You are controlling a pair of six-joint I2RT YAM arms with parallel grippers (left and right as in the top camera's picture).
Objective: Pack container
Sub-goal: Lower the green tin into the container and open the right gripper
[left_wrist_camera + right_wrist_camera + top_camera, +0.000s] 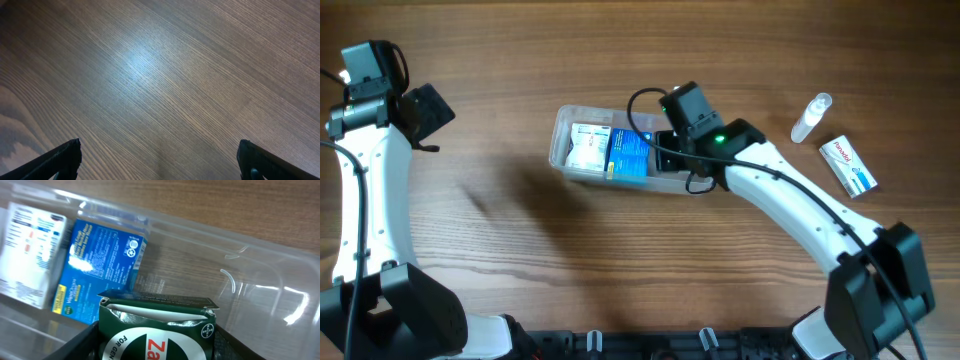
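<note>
The dark green box goes straight down into the space below it next and my right gripper releases it, as the container's empty bottom is there beside the blue box.
The clear plastic container lies at the table's middle; its wall shows in the right wrist view. Inside lie a white box and a blue box, also seen in the right wrist view as white and blue. My right gripper is over the container's right end, shut on a dark green box that it holds above the container. My left gripper is open and empty over bare wood at the far left.
A small clear bottle and a white box with red and blue print lie on the table at the right, outside the container.
</note>
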